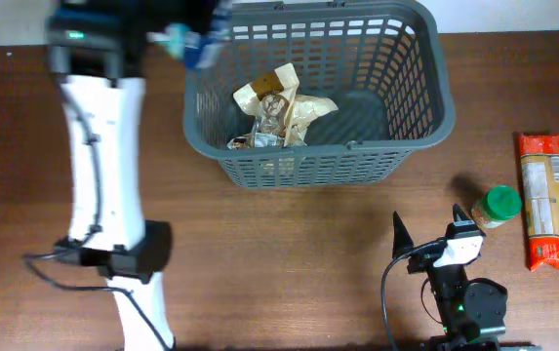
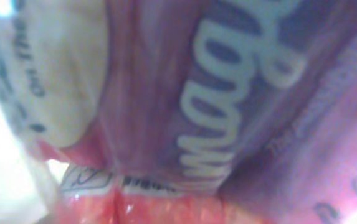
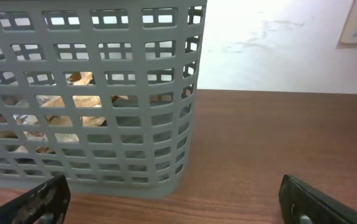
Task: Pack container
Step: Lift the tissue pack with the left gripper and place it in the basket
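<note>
The robot's left gripper has to swing to the right in the overhead view, then go down to release the packet inside the basket.
The dark grey basket (image 1: 416, 97) stands at the top middle of the table, with crumpled brown and tan packets (image 1: 279, 107) on its floor. It also shows in the right wrist view (image 3: 103, 93). My left gripper (image 1: 196, 39) is over the basket's left rim, shut on a blue and white packet (image 1: 201, 41). That packet fills the left wrist view (image 2: 215, 106) with purple, pink and white print. My right gripper (image 1: 425, 229) is open and empty, low at the front right, pointing at the basket; its fingers (image 3: 178, 202) frame bare table.
A jar with a green lid (image 1: 499, 207) stands right of my right gripper. An orange pasta packet (image 1: 546, 200) lies by the right edge. The left arm's white link runs down the left side of the table.
</note>
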### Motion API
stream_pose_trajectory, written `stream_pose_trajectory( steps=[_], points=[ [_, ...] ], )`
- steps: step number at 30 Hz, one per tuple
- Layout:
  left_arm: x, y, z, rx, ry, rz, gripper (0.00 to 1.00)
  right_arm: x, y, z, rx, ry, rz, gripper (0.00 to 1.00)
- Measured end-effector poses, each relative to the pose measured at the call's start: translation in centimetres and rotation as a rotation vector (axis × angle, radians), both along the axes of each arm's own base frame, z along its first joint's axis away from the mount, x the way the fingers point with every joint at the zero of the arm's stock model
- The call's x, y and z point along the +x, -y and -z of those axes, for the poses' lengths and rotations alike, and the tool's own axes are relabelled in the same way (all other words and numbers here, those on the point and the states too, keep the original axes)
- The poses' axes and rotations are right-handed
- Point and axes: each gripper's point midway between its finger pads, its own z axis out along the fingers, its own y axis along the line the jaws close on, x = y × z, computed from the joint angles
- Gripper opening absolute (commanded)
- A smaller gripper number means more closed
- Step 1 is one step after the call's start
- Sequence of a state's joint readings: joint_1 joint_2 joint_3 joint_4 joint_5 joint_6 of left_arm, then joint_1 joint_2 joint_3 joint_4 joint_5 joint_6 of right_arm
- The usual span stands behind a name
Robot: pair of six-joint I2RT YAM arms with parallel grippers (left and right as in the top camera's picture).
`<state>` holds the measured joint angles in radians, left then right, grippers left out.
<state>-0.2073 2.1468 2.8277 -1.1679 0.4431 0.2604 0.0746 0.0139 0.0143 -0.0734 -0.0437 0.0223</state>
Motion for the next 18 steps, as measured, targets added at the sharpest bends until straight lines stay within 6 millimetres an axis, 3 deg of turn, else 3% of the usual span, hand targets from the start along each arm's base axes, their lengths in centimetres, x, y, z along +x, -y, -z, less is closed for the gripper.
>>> stream_pose_trajectory(
  steps=[1, 4, 8, 12, 18],
  points=[
    [-0.8, 2.2, 0.1, 0.01, 0.002, 0.047, 0.02, 0.0, 0.0, 0.0, 0.0, 0.0, 0.0, 0.99],
    [-2.9, 6.3, 1.1, 0.072, 0.001, 0.13, 0.02, 0.0, 0.0, 0.0, 0.0, 0.0, 0.0, 0.99],
    [-5.6, 9.7, 4.2, 0.241, -0.02, 0.208, 0.02, 0.0, 0.0, 0.0, 0.0, 0.0, 0.0, 0.99],
    [-7.6, 10.9, 7.8, 0.403, -0.072, 0.268, 0.02, 0.0, 0.0, 0.0, 0.0, 0.0, 0.0, 0.99],
    [-7.6, 10.0, 13.1, 0.535, -0.184, 0.289, 0.02, 0.0, 0.0, 0.0, 0.001, 0.0, 0.0, 0.99]
  ],
)
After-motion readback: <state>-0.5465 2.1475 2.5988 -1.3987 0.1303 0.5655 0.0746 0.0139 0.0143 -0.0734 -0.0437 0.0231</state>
